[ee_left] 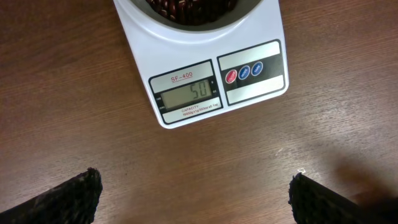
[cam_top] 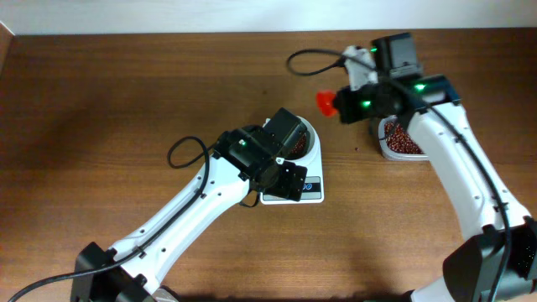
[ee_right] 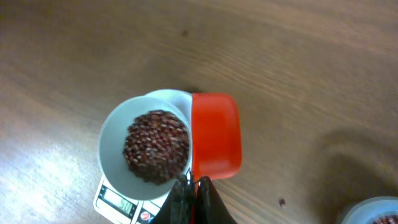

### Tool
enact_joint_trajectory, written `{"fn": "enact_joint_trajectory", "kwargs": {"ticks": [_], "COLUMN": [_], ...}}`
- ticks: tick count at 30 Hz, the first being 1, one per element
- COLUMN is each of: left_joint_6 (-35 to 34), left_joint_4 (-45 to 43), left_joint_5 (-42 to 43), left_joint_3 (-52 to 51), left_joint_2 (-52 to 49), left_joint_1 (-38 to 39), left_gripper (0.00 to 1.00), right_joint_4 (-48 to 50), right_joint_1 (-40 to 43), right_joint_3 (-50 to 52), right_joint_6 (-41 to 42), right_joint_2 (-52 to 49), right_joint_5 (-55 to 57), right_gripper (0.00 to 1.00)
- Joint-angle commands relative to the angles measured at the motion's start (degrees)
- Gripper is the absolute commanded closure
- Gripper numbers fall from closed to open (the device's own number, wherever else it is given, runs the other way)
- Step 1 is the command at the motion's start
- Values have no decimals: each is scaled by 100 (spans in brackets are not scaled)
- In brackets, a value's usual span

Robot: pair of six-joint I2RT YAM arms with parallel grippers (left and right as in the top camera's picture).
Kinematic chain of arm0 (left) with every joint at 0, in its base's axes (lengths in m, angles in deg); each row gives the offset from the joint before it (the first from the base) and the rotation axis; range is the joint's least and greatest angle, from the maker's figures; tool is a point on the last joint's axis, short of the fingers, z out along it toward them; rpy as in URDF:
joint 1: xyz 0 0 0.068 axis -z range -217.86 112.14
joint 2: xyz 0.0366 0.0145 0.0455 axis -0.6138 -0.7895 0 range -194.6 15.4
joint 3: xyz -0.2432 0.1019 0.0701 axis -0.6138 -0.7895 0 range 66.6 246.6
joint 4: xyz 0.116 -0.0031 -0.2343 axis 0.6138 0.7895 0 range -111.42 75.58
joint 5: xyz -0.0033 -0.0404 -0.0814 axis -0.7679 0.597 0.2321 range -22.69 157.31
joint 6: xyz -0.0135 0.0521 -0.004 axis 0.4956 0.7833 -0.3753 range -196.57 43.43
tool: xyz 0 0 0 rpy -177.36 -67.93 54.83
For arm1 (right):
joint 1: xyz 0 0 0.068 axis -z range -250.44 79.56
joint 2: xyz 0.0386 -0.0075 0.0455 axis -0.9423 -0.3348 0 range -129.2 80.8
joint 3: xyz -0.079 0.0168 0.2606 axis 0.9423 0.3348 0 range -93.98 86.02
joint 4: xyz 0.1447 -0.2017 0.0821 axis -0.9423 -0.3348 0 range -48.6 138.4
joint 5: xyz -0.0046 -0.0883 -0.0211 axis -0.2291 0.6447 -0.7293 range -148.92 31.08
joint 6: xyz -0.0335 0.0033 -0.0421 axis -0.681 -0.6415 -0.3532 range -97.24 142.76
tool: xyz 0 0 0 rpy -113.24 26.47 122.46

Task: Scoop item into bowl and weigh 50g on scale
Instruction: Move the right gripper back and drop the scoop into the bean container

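I should move my right gripper down and to the right in the overhead view and let go of the scoop (ee_right: 215, 134) onto the tub's beans lying below there.
The white bowl (ee_right: 116, 138) stands on the white scale (ee_left: 205, 68) and holds a heap of dark red-brown beans (ee_right: 155, 146). The scale's display (ee_left: 189, 94) reads 50. My left gripper (ee_left: 193, 196) is open and empty over the table just in front of the scale; in the overhead view (cam_top: 289, 178) it covers part of the scale (cam_top: 312, 191). My right gripper (ee_right: 193, 183) is shut on the handle of an empty red scoop (ee_right: 215, 134), held in the air to the right of the bowl; it also shows in the overhead view (cam_top: 324, 102).
A white tub of beans (cam_top: 400, 139) stands at the right under my right arm; its rim shows in the right wrist view (ee_right: 376, 211). One stray bean (ee_right: 281, 201) lies on the wooden table.
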Motion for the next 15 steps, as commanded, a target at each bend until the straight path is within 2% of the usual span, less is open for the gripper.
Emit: {"fn": "enact_joint_trajectory", "kwargs": {"ticks": [1,4,7,11,15], "left_joint_6": [-94,-94,-94,-94,-94], "left_joint_4": [7,7,7,7,7], "left_joint_5": [-74,-74,-74,-74,-74], "left_joint_3": [-17,-17,-17,-17,-17], "left_joint_2": [-31,-31,-31,-31,-31], "left_joint_1": [22,22,22,22,22], "left_gripper": [1,1,1,1,1], "right_joint_4": [-199,-525,-815,-1034,-1071], "right_joint_1": [605,1427,1825,1858,1856], "right_joint_3": [-74,-59,-57,129,205], "right_joint_6": [232,236,236,448,446], "right_joint_2": [142,142,140,116,-463], "right_joint_5": [-240,109,673,1943,1908], "right_gripper": [96,96,96,96,96]}}
